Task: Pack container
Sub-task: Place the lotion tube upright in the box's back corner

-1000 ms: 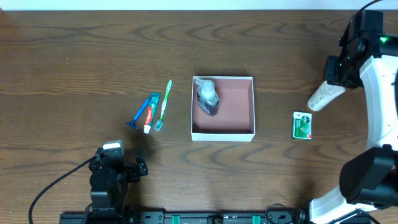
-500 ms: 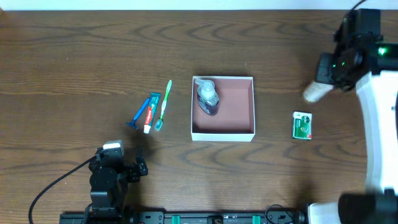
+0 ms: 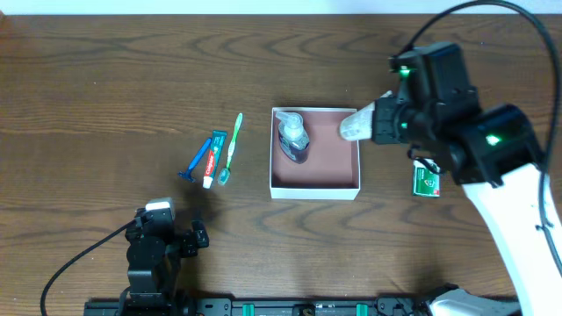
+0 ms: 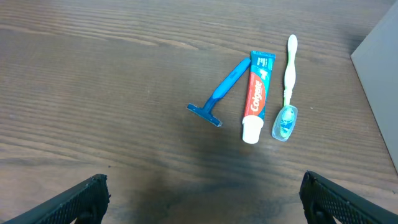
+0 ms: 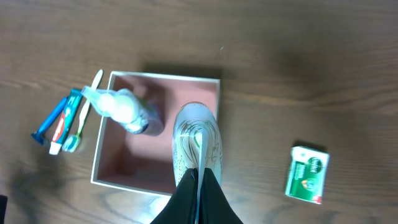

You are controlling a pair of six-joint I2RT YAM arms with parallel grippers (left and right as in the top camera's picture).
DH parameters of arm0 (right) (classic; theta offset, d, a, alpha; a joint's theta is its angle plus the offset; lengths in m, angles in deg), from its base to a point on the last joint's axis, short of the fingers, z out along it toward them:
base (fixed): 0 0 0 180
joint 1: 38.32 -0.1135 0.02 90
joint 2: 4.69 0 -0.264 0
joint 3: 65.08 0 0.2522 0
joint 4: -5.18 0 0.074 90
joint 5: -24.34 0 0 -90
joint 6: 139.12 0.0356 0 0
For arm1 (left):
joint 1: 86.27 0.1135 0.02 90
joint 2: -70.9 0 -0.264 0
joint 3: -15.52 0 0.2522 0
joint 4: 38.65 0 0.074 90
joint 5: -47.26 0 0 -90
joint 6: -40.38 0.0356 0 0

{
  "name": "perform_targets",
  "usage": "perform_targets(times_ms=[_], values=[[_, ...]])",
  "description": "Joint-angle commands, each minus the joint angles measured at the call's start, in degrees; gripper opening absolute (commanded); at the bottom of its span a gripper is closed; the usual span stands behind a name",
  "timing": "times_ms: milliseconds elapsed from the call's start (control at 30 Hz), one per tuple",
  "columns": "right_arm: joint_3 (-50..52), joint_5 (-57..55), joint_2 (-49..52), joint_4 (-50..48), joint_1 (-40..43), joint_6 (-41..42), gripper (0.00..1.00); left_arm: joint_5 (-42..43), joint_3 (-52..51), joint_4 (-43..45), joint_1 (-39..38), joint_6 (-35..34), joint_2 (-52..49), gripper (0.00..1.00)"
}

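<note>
My right gripper moves toward the pump bottle (image 3: 292, 139) and down inside the container's far side next, since the container's pink bottom beside the bottle is still empty.
The container (image 3: 314, 191), a white-walled square box with a pink inside, sits mid-table; it also shows in the right wrist view (image 5: 124, 183). A clear pump bottle (image 3: 292, 139) stands in its left side, also in the right wrist view (image 5: 124, 109). My right gripper (image 3: 379, 123) is shut on a white printed tube (image 3: 356, 124) and holds it over the container's right wall. The right wrist view shows the fingers (image 5: 198, 177) clamped on the tube's flat end (image 5: 198, 140). My left gripper (image 4: 200, 186) is open and empty near the front left (image 3: 195, 239).
A blue razor (image 3: 195, 160), a toothpaste tube (image 3: 213, 158) and a green toothbrush (image 3: 231, 147) lie side by side left of the container, also in the left wrist view. A small green box (image 3: 427, 176) lies right of the container.
My right arm has swung left from the far right of the table, carrying the white tube to above the container's right wall. The left arm has not moved.
</note>
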Motion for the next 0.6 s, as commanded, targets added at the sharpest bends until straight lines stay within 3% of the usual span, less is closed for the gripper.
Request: perform_targets(times_ms=[0,433,567], values=[[-0.8,-1.0,4.2,-1.1,-2.4,2.3,0.01,-0.1,-0.6,0.1,0.2,-0.1,0.3,0.98],[-0.8,-0.2,20.1,-11.3,-3.0,2.7,0.02,-0.1,-0.6,0.1,0.2,-0.1,0.3,0.98],[-0.8,0.0,21.7,-13.0,-3.0,2.7,0.29,-0.1,-0.6,0.1,0.2,-0.1,0.3,0.98]])
